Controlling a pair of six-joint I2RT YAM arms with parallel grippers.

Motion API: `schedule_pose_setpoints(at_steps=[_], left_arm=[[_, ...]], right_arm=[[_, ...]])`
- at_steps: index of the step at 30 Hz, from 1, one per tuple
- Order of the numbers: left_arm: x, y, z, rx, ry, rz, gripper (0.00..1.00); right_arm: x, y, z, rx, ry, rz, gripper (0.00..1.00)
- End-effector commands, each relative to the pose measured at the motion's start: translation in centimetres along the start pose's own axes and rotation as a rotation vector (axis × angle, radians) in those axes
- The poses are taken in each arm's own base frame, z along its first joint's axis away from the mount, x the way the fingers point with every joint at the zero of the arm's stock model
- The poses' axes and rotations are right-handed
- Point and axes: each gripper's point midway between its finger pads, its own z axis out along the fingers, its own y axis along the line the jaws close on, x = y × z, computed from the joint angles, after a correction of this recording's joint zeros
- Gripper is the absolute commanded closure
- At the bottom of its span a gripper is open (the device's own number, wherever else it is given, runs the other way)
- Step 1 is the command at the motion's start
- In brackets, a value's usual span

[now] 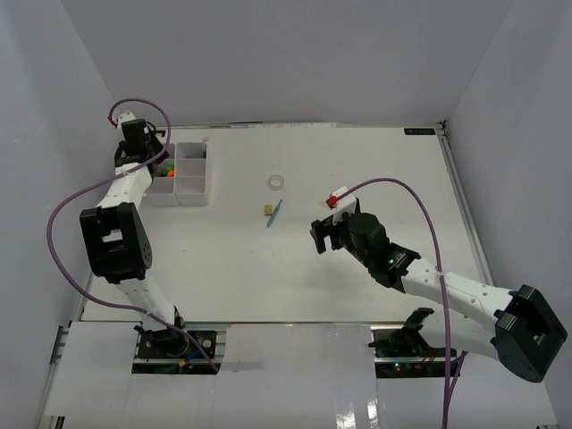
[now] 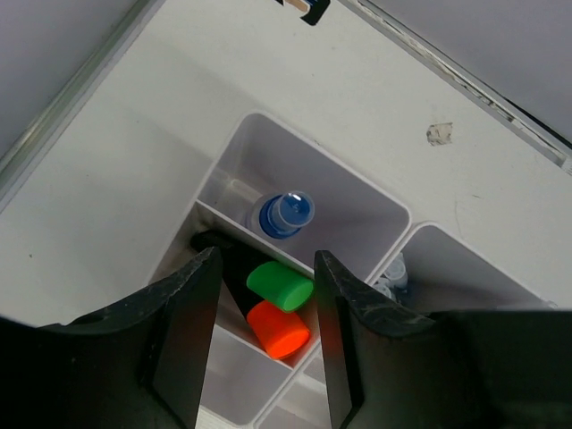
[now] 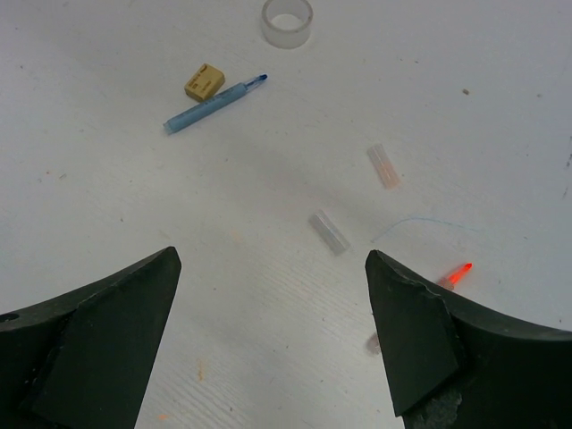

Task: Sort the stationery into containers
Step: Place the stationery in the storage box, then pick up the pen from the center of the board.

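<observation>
I need to turn my right gripper down and to the right in the top view next, onto the orange highlighter's lower end (image 3: pixel 374 343), because the orange highlighter lies at an angle outside my fingers.
The translucent white organiser tray (image 1: pixel 206 175) stands at the far left of the table. My left gripper (image 1: pixel 154 162) hovers over it, open and holding nothing. Between its fingers, in the left wrist view, a green-capped highlighter (image 2: pixel 279 284) and an orange-capped highlighter (image 2: pixel 278 328) lie together in one compartment. A blue-capped glue bottle (image 2: pixel 286 213) occupies the compartment beyond. A tape ring (image 1: pixel 277 182), a small yellow block (image 1: pixel 267 208) and a blue pen (image 1: pixel 273 214) rest mid-table. My right gripper (image 1: pixel 323 234) hangs open above the bare table, to the right of and nearer than them.
Two small clear plastic pieces (image 3: pixel 329 231) lie on the table ahead of the right gripper, beside a red-tipped marker (image 3: pixel 458 273). A raised rail (image 2: pixel 80 85) borders the table just left of the tray. White walls close in the sides and back.
</observation>
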Motion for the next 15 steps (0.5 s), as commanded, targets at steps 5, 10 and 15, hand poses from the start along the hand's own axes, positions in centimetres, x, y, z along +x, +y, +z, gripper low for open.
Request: schedule_pose_setpoints(at_steps=[5, 10, 15], left_arm=[[-3.7, -3.2, -6.4, 0.197, -0.021, -0.063, 0.31], [-2.2, -4.3, -12.4, 0.35, 0.011, -0.085, 0.02], [0.7, -4.7, -16.7, 0.476, 0.048, -0.064, 0.02]], right_arm=[[2.3, -3.1, -1.0, 0.202, 0.097, 0.119, 0.06], [5.1, -5.3, -1.2, 0.335, 0.204, 0.243, 0.05], [8.1, -7.5, -0.8, 0.417, 0.285, 0.348, 0.14]])
